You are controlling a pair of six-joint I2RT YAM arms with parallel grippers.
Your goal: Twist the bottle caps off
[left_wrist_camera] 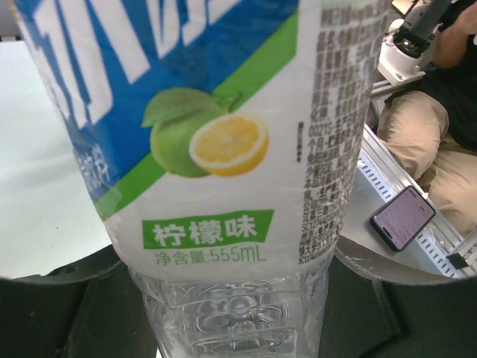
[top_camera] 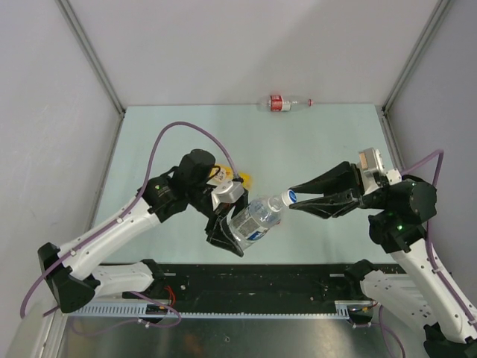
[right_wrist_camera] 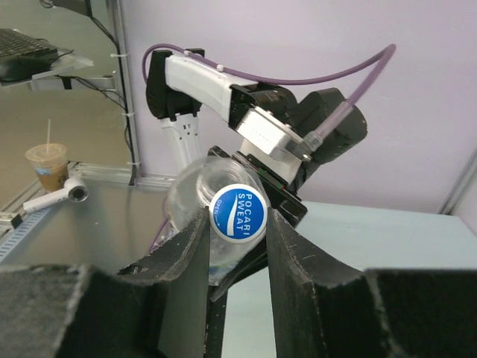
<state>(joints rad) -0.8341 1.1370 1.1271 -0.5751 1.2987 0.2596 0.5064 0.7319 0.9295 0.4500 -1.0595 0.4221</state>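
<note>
I will next pull the blue cap [top_camera: 289, 197] off the neck with my right gripper, tip it downward and let go of the cap low over the tabletop, next to the red cap lying there.
My left gripper [top_camera: 227, 224] is shut on the body of the short clear bottle [top_camera: 256, 218], which has a blue, white and green label [left_wrist_camera: 223, 149], and holds it tilted above the table with the neck pointing right. Its blue cap [top_camera: 289, 197], printed POCARI SWEAT [right_wrist_camera: 238, 214], sits between the fingertips of my right gripper [top_camera: 292, 198], which close on its sides. The slim clear bottle with the red label [top_camera: 282, 103] lies at the table's far edge, a red cap [top_camera: 310, 102] at its right end. A bit of yellow [top_camera: 244, 179] shows behind the left wrist.
The pale green table [top_camera: 313, 149] is walled at the left, the back and the right. A metal rail [top_camera: 246, 306] runs along the near edge. A phone [left_wrist_camera: 402, 218] lies on a rail and a seated person [left_wrist_camera: 440, 142] is beyond it. A drink cup [right_wrist_camera: 48, 164] stands off the table.
</note>
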